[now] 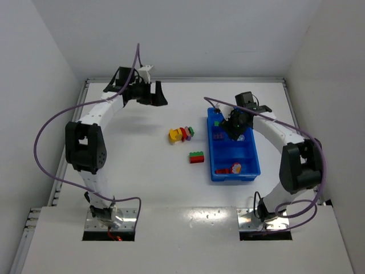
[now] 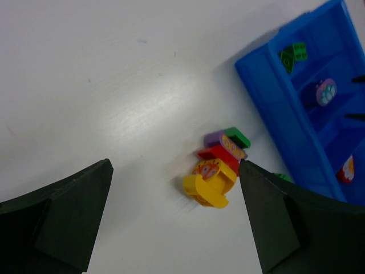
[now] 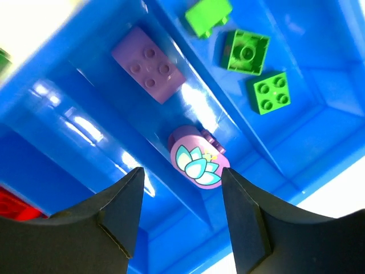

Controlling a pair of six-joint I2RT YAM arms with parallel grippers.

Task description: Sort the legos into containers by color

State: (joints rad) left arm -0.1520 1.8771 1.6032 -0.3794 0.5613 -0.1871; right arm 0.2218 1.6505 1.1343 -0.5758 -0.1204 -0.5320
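Note:
The yellow lego's loose end (image 1: 173, 136) (image 2: 204, 192) lies below and back of my left gripper, jutting from the cluster. My left gripper lowers and draws back onto it next.
The blue tray (image 1: 211, 155) lies right of centre. My right gripper (image 1: 234, 127) hangs open and empty over its far half. In the right wrist view its fingers (image 3: 181, 174) are just above a purple rounded lego with a lotus print (image 3: 198, 160) and near a flat purple brick (image 3: 149, 65). Three green legos (image 3: 246, 51) lie in the neighbouring compartment. A red lego (image 1: 234, 168) lies in the near compartment. On the table, a cluster holds yellow (image 2: 210, 182), red (image 2: 218, 155), purple (image 2: 217, 138) and green (image 2: 238, 137) legos. My left gripper (image 2: 175, 168) is open and empty, high at the far left (image 1: 145, 94).
A red and green lego (image 1: 197, 157) lies alone on the table left of the tray. The tray (image 2: 274, 97) also shows at the right of the left wrist view. White walls close the table on the far, left and right sides.

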